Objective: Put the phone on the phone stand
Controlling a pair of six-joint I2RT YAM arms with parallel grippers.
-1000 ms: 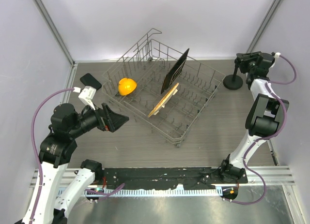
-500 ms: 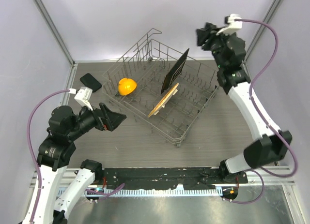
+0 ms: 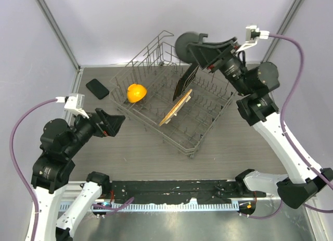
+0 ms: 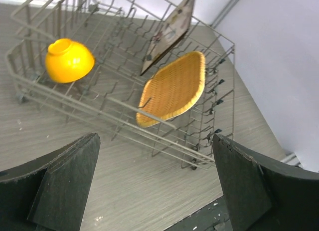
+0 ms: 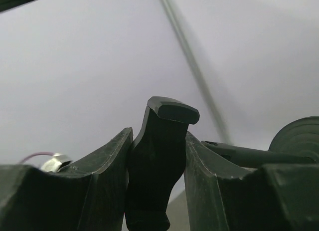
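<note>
My right gripper should next carry the phone stand back, lower it onto the bare tabletop short of the rack and let go of it there.
The phone (image 3: 97, 88), a small glossy black slab, lies flat on the table at the back left, beside the dish rack. My right gripper (image 3: 200, 50) is raised above the rack's back edge and shut on the phone stand (image 3: 186, 45), whose round disc base points left. In the right wrist view the fingers (image 5: 99, 176) clamp the stand's angled arm (image 5: 158, 156), and the disc base (image 5: 299, 136) shows at the right edge. My left gripper (image 3: 112, 124) hangs open over the table to the left of the rack, a little way short of the phone, with nothing between its jaws (image 4: 154, 138).
A grey wire dish rack (image 3: 208, 121) fills the table's middle. It holds an orange bowl (image 3: 137, 92), a woven yellow plate (image 3: 176, 108) and an upright black board (image 3: 187, 77). The left wrist view shows the bowl (image 4: 69, 60) and the plate (image 4: 174, 86). Walls close in on three sides.
My right arm has lifted the phone stand off the back right corner of the table and swung it left, high over the rack. My left arm has drawn back slightly.
</note>
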